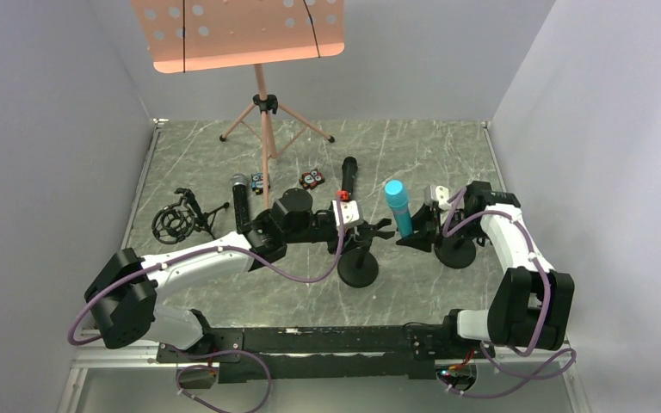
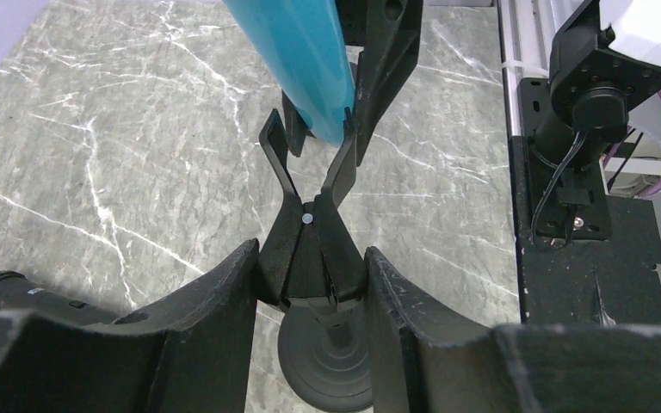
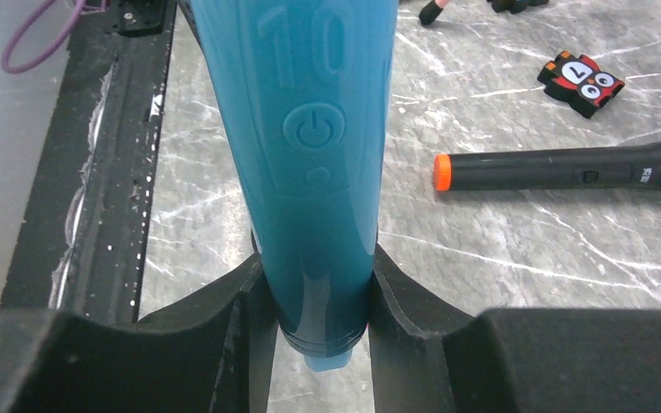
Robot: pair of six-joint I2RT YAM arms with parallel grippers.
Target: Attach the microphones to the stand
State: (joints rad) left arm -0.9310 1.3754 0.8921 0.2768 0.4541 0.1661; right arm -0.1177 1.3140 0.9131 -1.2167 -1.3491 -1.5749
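Observation:
My right gripper pushes the turquoise-blue microphone (image 1: 398,206) to the left in the top view between the clip's open prongs next and releases it, because they face it.
My right gripper (image 1: 416,229) (image 3: 314,288) is shut on the lower end of the turquoise-blue microphone (image 1: 398,206) (image 3: 310,146) and holds it upright. My left gripper (image 1: 373,231) (image 2: 310,262) is shut on the black forked clip (image 2: 310,215) of a small stand with a round base (image 1: 357,268) (image 2: 327,366). In the left wrist view the turquoise microphone (image 2: 305,60) has its bottom end at the tips of the clip's open prongs. The black microphone with the orange end (image 1: 347,176) (image 3: 559,169) and the black one with the silver mesh head (image 1: 241,203) lie on the table.
A second round black stand base (image 1: 456,252) sits under the right wrist. A black shock mount (image 1: 176,222) lies at the left. A small black-red owl figure and a black-blue one lie by the pink music stand (image 1: 264,129), whose tripod stands at the back.

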